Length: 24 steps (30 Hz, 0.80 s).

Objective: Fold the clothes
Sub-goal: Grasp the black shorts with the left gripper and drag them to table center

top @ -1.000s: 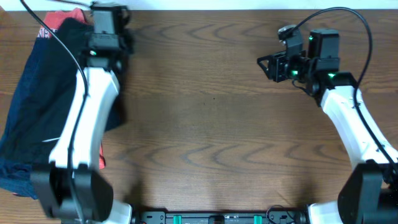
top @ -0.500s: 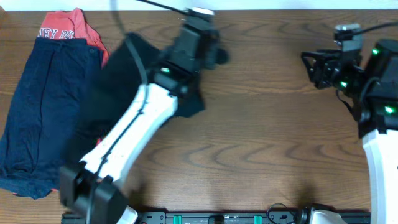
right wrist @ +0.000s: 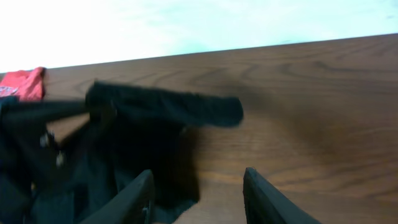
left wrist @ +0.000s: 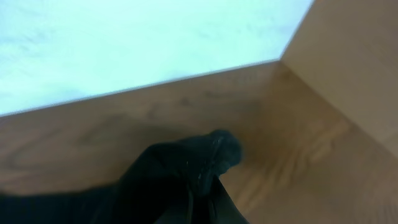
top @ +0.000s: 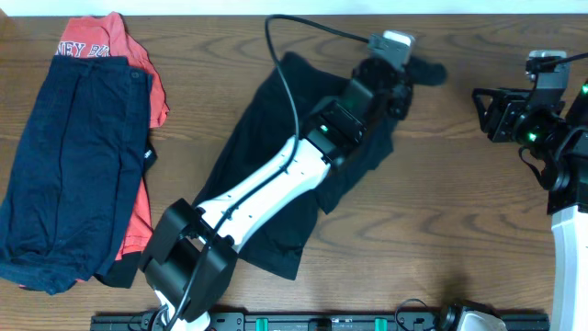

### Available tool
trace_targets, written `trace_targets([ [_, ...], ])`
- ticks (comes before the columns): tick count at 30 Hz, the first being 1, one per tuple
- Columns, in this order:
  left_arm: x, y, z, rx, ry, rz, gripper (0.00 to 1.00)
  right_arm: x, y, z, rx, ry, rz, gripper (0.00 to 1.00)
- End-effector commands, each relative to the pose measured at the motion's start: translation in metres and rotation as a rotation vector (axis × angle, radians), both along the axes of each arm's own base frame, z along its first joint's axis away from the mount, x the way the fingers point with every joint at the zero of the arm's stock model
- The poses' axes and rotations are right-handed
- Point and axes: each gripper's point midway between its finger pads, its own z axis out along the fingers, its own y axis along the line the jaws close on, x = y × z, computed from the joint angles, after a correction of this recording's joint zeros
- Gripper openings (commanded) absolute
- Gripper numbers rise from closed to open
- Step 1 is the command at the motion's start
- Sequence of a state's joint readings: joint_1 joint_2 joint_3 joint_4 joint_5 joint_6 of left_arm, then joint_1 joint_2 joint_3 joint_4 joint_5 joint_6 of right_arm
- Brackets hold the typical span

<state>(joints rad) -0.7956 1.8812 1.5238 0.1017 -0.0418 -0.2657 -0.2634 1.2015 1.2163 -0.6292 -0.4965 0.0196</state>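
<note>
The black garment still hangs above the tabletop, so my left gripper will next move down toward the bare wood below it and release the garment's far corner.
A black garment (top: 276, 156) lies spread across the middle of the table, dragged out from the pile at the left. My left gripper (top: 415, 70) is shut on its far corner near the table's back edge; in the left wrist view the black cloth (left wrist: 186, 180) bunches between the fingers. My right gripper (top: 485, 112) is open and empty at the right, apart from the garment. In the right wrist view its fingers (right wrist: 199, 193) frame bare wood, with the black garment (right wrist: 161, 109) ahead to the left.
A pile at the left holds navy shorts (top: 69, 156) over a red shirt (top: 138, 92) with white lettering. The table's back edge and a pale wall (left wrist: 124, 37) lie just beyond the left gripper.
My left arm swept from the pile at the left across to the right, pulling the black garment out over the table's middle. My right arm drew back to the right.
</note>
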Motion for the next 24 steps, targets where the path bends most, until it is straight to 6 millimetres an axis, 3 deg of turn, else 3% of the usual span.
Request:
trace_targets([
  [1,-0.009,0.000,0.000,0.017,0.037,-0.012,0.06,-0.002,-0.009,0.010,0.001,-0.022,-0.030,0.49],
  [8,-0.006,0.042,-0.047,0.182,0.189,0.039,0.06,0.004,-0.016,0.000,-0.009,0.006,-0.058,0.51],
  [9,-0.003,0.051,-0.047,0.188,0.199,0.055,0.16,0.006,-0.017,-0.002,-0.007,0.012,-0.058,0.51],
  [11,0.006,0.068,-0.042,0.185,0.203,0.090,0.59,0.010,-0.018,-0.009,-0.002,0.029,-0.058,0.52],
  [12,0.011,0.077,-0.036,0.176,0.197,0.109,0.64,0.011,-0.019,-0.012,0.007,0.040,-0.062,0.54],
  [14,0.023,0.099,-0.018,0.148,0.173,0.155,0.70,0.015,-0.020,-0.019,0.012,0.058,-0.066,0.55],
  [19,0.048,0.173,0.017,0.105,0.144,0.298,0.72,0.021,-0.025,-0.035,0.034,0.112,-0.096,0.56],
  [22,0.056,0.214,0.007,0.127,0.201,0.366,0.75,0.025,-0.026,-0.047,0.053,0.146,-0.101,0.57],
  [24,0.056,0.229,-0.010,0.138,0.275,0.364,0.77,0.029,-0.019,-0.056,0.077,0.175,-0.082,0.57],
])
